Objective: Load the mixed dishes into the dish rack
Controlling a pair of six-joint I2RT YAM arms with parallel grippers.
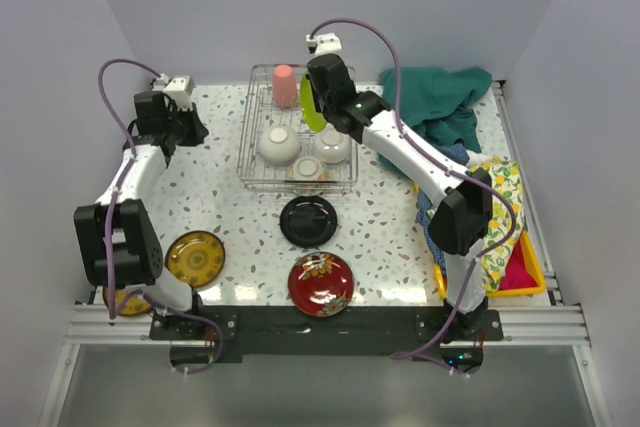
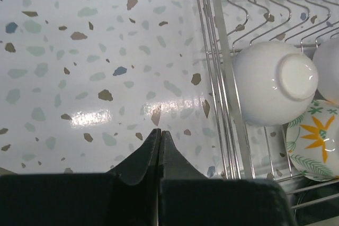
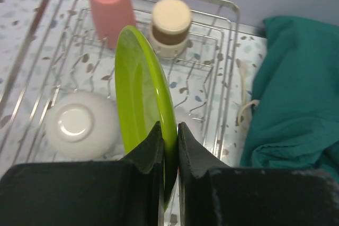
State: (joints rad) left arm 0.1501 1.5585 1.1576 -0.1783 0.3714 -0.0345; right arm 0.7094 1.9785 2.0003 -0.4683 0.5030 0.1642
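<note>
The wires stand empty between the pale-topped cup and the rack's teal-cloth side. My right gripper will move over and lower the lime-green plate there.
The wire dish rack (image 1: pixel 252 117) holds a pink cup (image 1: pixel 284 85), two upturned white bowls (image 1: pixel 278 145) (image 1: pixel 333 145) and a floral bowl (image 1: pixel 308 169). My right gripper (image 3: pixel 169 125) is shut on the rim of a lime-green plate (image 3: pixel 139 93), held on edge over the rack's right side (image 1: pixel 312 105). A pale-topped cup (image 3: pixel 170 27) stands behind it. My left gripper (image 2: pixel 160 130) is shut and empty over the table just left of the rack (image 2: pixel 220 78). On the table lie a black plate (image 1: pixel 308 221), a red floral plate (image 1: pixel 320 283) and a brown-gold plate (image 1: pixel 195 258).
A teal cloth (image 1: pixel 445 102) lies right of the rack. A yellow-patterned cloth (image 1: pixel 503 209) drapes over a yellow tray (image 1: pixel 538 272) at the right edge. Another brown-gold plate (image 1: pixel 126 301) peeks out by the left arm's base.
</note>
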